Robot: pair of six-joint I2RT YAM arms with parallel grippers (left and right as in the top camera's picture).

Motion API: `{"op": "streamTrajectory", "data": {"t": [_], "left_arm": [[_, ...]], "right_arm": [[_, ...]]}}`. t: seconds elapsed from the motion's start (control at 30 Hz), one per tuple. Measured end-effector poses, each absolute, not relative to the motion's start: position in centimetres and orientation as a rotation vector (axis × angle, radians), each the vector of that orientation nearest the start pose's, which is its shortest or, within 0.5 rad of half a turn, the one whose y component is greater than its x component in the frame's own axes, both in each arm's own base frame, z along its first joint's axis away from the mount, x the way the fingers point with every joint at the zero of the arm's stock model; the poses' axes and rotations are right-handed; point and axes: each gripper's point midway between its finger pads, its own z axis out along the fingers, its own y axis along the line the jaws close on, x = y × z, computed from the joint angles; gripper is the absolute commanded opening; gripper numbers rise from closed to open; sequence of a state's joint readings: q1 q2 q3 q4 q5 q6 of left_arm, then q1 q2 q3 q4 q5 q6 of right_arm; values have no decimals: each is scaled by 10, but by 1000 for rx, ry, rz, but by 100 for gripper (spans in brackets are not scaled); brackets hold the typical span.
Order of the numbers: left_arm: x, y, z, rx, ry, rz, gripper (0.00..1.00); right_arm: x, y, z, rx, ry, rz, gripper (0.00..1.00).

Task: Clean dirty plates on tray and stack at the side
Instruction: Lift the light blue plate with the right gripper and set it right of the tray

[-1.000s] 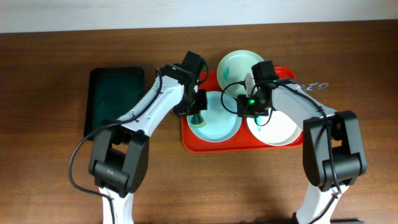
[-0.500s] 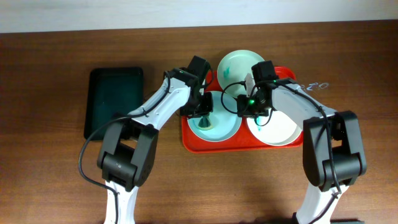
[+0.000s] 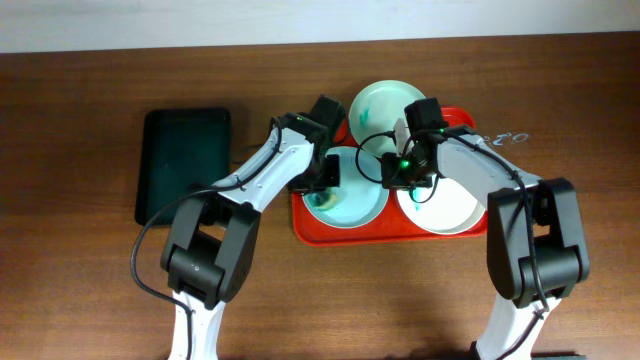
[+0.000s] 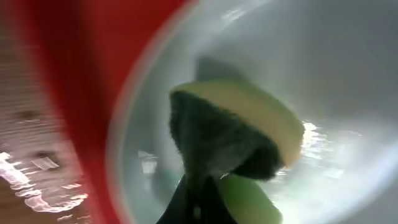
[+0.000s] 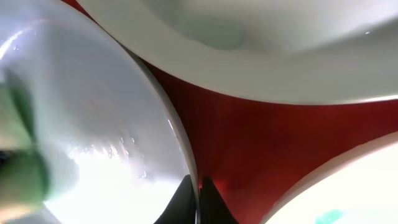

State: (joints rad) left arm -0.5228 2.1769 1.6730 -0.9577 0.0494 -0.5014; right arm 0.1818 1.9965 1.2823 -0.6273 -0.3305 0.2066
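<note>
The right gripper should next lift the pale blue plate (image 3: 357, 207) past the white plate and lower it onto the tabletop beside the red tray, where the wood is clear.
The red tray (image 3: 312, 230) holds three plates. The mint green plate (image 3: 383, 102) lies at the back and the white plate (image 3: 447, 207) at the right. The pale blue plate (image 3: 357, 207) lies at the left. My left gripper (image 3: 322, 188) is shut on a green sponge (image 4: 239, 134) and presses it onto the pale blue plate (image 4: 348, 68). My right gripper (image 5: 196, 198) is shut on the right rim of the pale blue plate (image 5: 93, 118). In the right wrist view the mint green plate (image 5: 261, 37) is above and the white plate (image 5: 354, 186) shows a teal smear.
A smaller black tray (image 3: 185, 160) lies on the wooden table to the left of the red tray. The red tray floor (image 5: 249, 137) shows between the plates. Both arms reach over the red tray from the near side.
My left arm has shifted a little to the right and the sponge has slid across the pale blue plate. My right gripper has held still on the rim.
</note>
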Motion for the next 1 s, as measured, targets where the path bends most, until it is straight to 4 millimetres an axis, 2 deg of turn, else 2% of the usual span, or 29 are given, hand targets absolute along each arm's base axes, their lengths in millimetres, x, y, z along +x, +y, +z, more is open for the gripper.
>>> {"op": "streamTrajectory", "data": {"t": [0.07, 0.17, 0.23, 0.3, 0.37, 0.43, 0.5, 0.53, 0.57, 0.63, 0.7, 0.8, 0.87, 0.93, 0.97, 1.0], "left_arm": [[384, -203, 21, 26, 3023, 61, 0], [391, -193, 27, 35, 2972, 184, 0], [400, -192, 39, 31, 2952, 221, 0], [411, -198, 60, 19, 2931, 183, 0], [429, -223, 94, 7, 2886, -22, 0], [431, -233, 100, 12, 2885, -98, 0], [431, -228, 100, -1, 2894, -100, 0], [428, -218, 99, -25, 2922, -82, 0], [431, -192, 96, -108, 2962, -78, 0], [436, -175, 96, -105, 2999, -193, 0], [434, -177, 97, -59, 3017, -264, 0], [426, -195, 98, 22, 3029, -338, 0], [422, -203, 99, 71, 3031, -351, 0], [421, -192, 96, 53, 3038, -221, 0], [421, -179, 94, 11, 3043, -136, 0], [427, -156, 94, -67, 3031, -31, 0]], "right_arm": [[390, 129, 9, -20, 2933, 548, 5], [389, 133, 9, -27, 2935, 566, 4], [388, 133, 9, -26, 2936, 567, 4], [388, 132, 8, -29, 2938, 561, 4], [386, 130, 9, -57, 2948, 551, 4], [383, 128, 12, -68, 2971, 533, 4], [384, 125, 18, -84, 2973, 509, 4], [388, 121, 29, -95, 2961, 456, 4], [395, 116, 48, -112, 2914, 375, 4], [403, 112, 78, -153, 2820, 202, 4], [405, 117, 102, -216, 2735, 30, 4], [403, 125, 113, -290, 2668, -159, 4], [404, 116, 119, -289, 2626, -316, 4], [401, 105, 132, -307, 2562, -545, 4], [401, 105, 144, -323, 2511, -644, 4], [403, 108, 163, -327, 2430, -745, 4]]}}
